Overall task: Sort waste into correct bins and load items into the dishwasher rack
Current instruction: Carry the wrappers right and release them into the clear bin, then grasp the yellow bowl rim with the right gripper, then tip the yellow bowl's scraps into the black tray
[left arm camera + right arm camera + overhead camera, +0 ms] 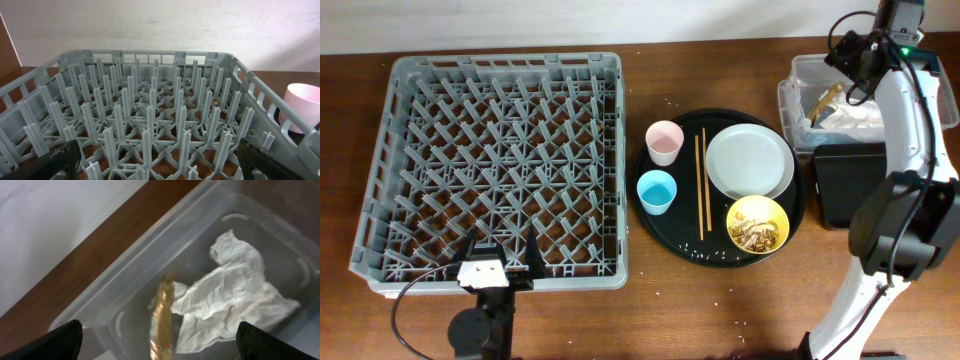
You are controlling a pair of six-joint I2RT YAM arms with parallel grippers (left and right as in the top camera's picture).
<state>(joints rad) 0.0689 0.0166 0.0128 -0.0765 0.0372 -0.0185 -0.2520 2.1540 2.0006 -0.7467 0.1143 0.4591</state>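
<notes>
I will next move my right gripper back from the tub (798, 85) and down onto the yellow bowl's rim beside the chopsticks, because brownish leftovers are still in the bowl.
The grey dishwasher rack (500, 160) fills the left and holds nothing; it also fills the left wrist view (150, 115). My left gripper (490, 268) is open and empty over its front edge. The pink cup (664, 141), light-blue cup (656, 191), two chopsticks (701, 180), white plate (749, 162) and yellow bowl (758, 224) with brownish leftovers sit on a round black tray. The clear tub (798, 85) holds a white napkin (230, 295) and a tan scrap (162, 315). My right gripper (860, 55) is open and empty above the tub. The shallow black tray (842, 185) lies in front of it.
The round black tray (665, 235) sits right of the rack. White crumbs lie scattered on the brown table near its front. My right arm's base (745, 359) stands at the table's right front. A pale wall runs along the back.
</notes>
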